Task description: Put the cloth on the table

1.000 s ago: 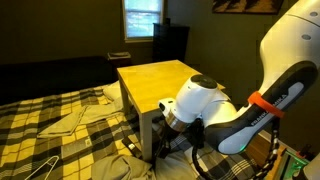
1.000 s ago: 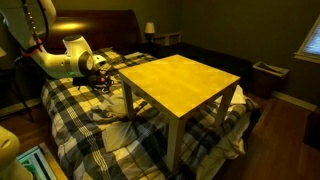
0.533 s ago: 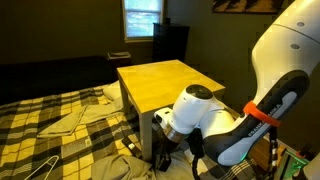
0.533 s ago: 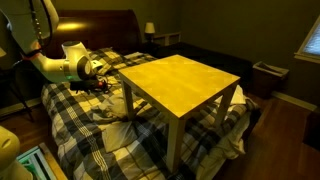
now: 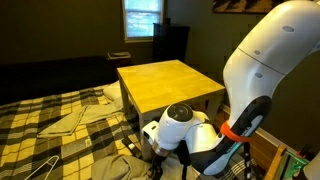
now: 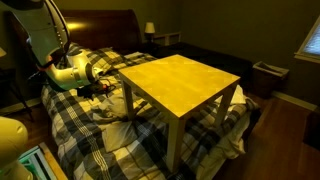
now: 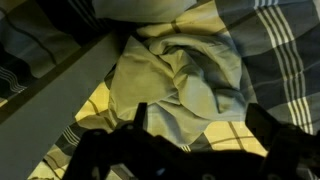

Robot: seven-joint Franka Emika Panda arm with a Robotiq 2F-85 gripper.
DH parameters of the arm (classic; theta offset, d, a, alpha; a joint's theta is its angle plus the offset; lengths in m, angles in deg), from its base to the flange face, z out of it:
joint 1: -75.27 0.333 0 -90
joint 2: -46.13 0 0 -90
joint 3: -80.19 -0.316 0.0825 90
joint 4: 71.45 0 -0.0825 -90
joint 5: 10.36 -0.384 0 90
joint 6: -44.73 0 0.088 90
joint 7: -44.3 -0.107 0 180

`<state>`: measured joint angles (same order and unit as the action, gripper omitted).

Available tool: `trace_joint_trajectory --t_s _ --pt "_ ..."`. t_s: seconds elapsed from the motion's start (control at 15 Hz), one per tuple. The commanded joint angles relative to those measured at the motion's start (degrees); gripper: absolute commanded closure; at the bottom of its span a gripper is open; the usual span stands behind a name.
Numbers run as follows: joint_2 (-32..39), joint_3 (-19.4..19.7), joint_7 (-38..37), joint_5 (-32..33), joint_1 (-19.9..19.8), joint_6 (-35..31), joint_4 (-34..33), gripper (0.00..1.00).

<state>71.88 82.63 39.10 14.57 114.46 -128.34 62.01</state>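
I will next turn my gripper as I lower it to the cloth's raised fold (image 7: 196, 91) beside the table leg, because that fold lines up with the gap between the open fingers.
A crumpled pale grey-green cloth (image 7: 180, 85) lies on the plaid blanket beside a leg of the wooden table (image 5: 165, 82), which also shows in the other exterior view (image 6: 180, 80). In the wrist view my gripper (image 7: 200, 118) is open, with its two dark fingers apart just above the near part of the cloth and nothing between them. In both exterior views the gripper (image 5: 152, 160) (image 6: 101, 87) hangs low over the bed next to the table's corner. The arm hides most of the cloth there; a grey fold (image 5: 117, 168) shows beside it.
The table stands on a bed with a plaid blanket (image 5: 40, 135). Another pale cloth (image 5: 72, 120) lies flat further along the bed, and a wire hanger (image 5: 38, 168) lies near the front. The table leg (image 7: 65, 85) runs close on the gripper's left.
The arm has swung down and toward the bed beside the table leg, bringing the gripper closer to the cloth. The cloth has not moved.
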Motion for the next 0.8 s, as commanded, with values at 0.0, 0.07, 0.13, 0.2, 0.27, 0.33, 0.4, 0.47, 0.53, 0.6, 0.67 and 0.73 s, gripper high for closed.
trace_joint_trajectory --t_s 0.0,0.07,0.13,0.2,0.27,0.33,0.4,0.47,0.53,0.6,0.67,0.73 --pt "8.5 3.7 -1.6 2.2 4.9 -1.6 -7.3 0.0" --pt "10.3 4.2 -1.4 2.3 5.8 -2.0 -8.8 0.0" --pt "12.1 5.2 -0.4 1.4 7.1 -2.2 -10.3 0.0" --pt "13.9 6.2 -0.3 1.3 8.3 -2.5 -11.9 0.0" --pt "15.6 6.3 0.5 0.9 8.5 -3.0 -13.1 0.0" --pt "17.3 6.7 1.1 0.5 9.0 -3.3 -14.4 0.0" --pt "18.8 6.8 1.6 0.1 9.3 -3.5 -15.6 0.0" --pt "20.4 7.3 2.0 -0.1 9.8 -3.5 -16.9 0.0" --pt "21.8 7.8 2.3 -0.3 10.2 -3.4 -18.1 0.0" --pt "23.2 9.1 2.3 -0.1 11.3 -3.0 -19.4 0.0" --pt "24.5 9.2 2.8 -0.3 11.2 -2.8 -20.5 0.0" --pt "25.6 9.4 3.3 -0.4 11.2 -2.7 -21.4 0.07"
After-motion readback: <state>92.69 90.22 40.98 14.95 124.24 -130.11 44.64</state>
